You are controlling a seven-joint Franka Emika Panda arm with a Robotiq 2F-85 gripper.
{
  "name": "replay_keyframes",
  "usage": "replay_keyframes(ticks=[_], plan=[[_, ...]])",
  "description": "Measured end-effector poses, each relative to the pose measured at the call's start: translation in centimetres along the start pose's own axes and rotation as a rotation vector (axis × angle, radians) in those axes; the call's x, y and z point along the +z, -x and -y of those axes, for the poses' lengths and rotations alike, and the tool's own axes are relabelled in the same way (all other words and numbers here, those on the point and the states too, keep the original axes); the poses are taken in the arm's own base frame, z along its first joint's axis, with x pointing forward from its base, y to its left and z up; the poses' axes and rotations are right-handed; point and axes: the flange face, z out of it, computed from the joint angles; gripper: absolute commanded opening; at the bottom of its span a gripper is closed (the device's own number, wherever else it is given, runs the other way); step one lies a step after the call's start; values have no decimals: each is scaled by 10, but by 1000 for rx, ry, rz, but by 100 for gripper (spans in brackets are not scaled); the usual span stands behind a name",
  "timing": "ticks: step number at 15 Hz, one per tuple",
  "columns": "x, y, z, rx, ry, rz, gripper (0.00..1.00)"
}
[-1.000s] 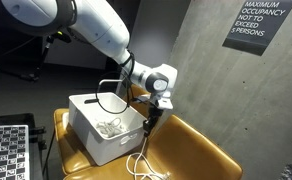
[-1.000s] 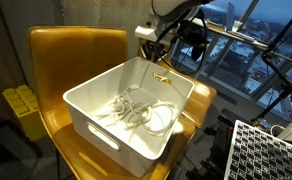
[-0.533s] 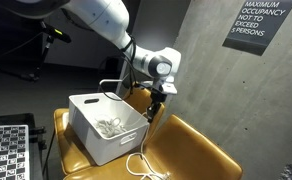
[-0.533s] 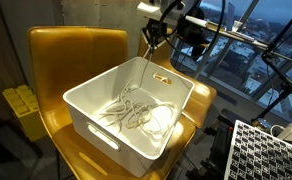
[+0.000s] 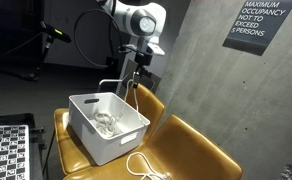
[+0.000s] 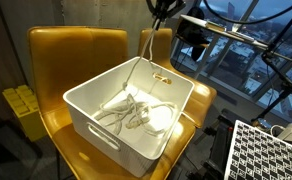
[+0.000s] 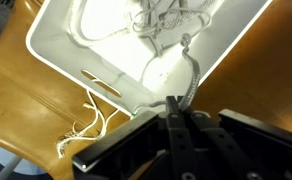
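The robot has to keep its gripper high and move it from the bin's rim over the open bin first, then open it, to get the white cable in with the tangle of cables.
My gripper [image 5: 138, 55] is raised high above the far rim of a white plastic bin [image 5: 94, 145], and it is shut on a white cable [image 5: 133, 88] that hangs from the fingers down over the bin's edge. In the wrist view the fingertips [image 7: 175, 107] pinch the cable [image 7: 190, 72]. The bin [image 6: 101, 122] holds a tangle of white cables [image 6: 136, 112], also seen in the wrist view [image 7: 166, 20]. More of the cable lies looped on the seat [image 5: 143, 166] beside the bin.
The bin stands on a yellow-brown leather chair [image 5: 191, 150] with its backrest [image 6: 76, 55] behind. A checkerboard calibration board [image 5: 6, 150] lies nearby. A concrete wall with a sign [image 5: 258, 25] is behind. Windows and equipment [image 6: 246, 60] are beyond the chair.
My gripper has risen well above the bin with the cable in it, and has moved over the bin's far rim. The cable now hangs longer from the fingers.
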Motion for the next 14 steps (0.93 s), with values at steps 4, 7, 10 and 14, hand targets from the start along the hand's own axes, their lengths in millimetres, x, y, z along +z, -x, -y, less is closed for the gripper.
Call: replay_keyframes(ticks=[4,7,10,14], plan=[[-37,82,3,-137,-7,13,16],[-28,118,-4,-187,17,34,43],[6,115,-19,-222,45,24,65],[31,63,-60,-222,61,-44,95]])
